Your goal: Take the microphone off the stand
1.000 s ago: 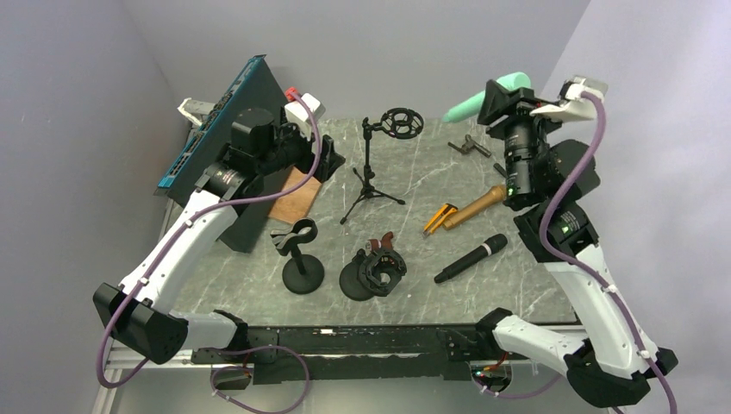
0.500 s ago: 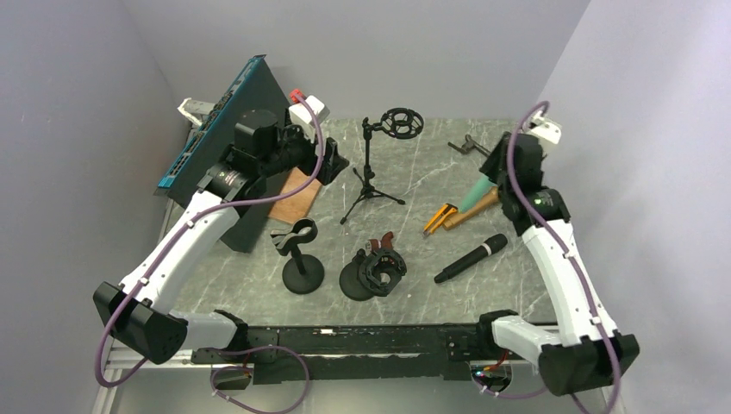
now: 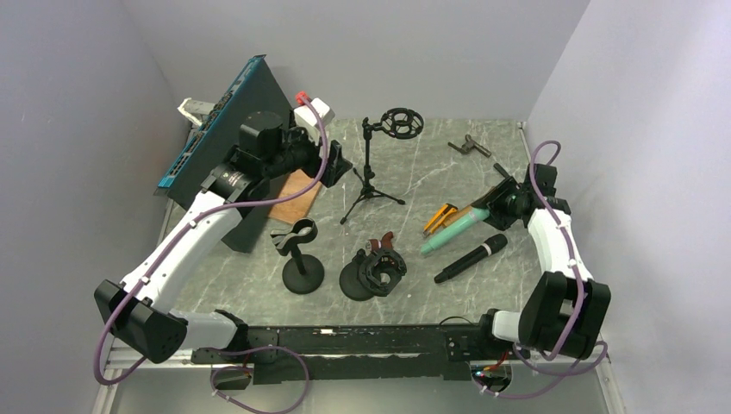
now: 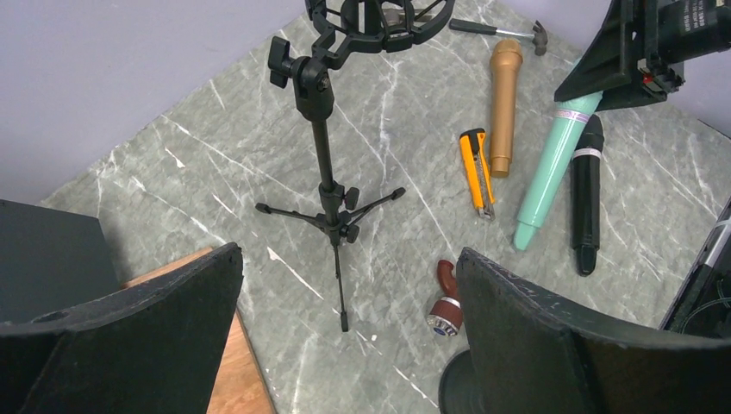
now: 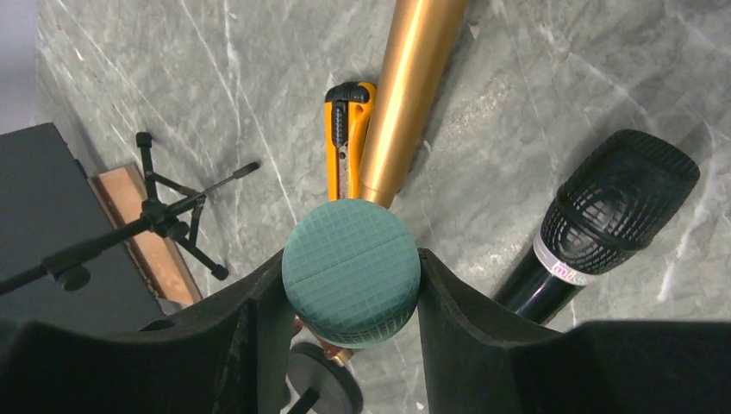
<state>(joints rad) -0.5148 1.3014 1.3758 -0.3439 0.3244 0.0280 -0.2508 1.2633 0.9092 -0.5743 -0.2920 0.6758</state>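
Note:
The right gripper, next, should lower with the microphone's teal head (image 5: 352, 272) onto the bare table between the gold and black microphones, since that head still hangs above the table.
My right gripper (image 3: 502, 200) is shut on the head of a teal microphone (image 3: 454, 231), held low over the table and slanting down to the left. In the right wrist view both fingers (image 5: 483, 319) press the meshed teal head (image 5: 352, 272). The microphone lies between a gold microphone (image 3: 477, 207) and a black microphone (image 3: 471, 257). A tripod stand (image 3: 372, 168) with an empty shock mount stands at the back. Two round-base stands (image 3: 302, 259) (image 3: 375, 272) stand in front. My left gripper (image 3: 332, 164) is open and empty, above the table's left (left wrist view (image 4: 345, 345)).
An orange utility knife (image 3: 439, 217) lies beside the gold microphone. A dark red, curved pipe (image 4: 446, 302) lies by a round base. A hammer-like tool (image 3: 470, 146) is at the back right. A wooden block (image 3: 295, 194) and a leaning black-and-teal board (image 3: 224, 129) are at the left.
My right arm has swung down from high at the back right to table level, carrying the teal microphone down between the gold and black microphones. The left arm barely shifted.

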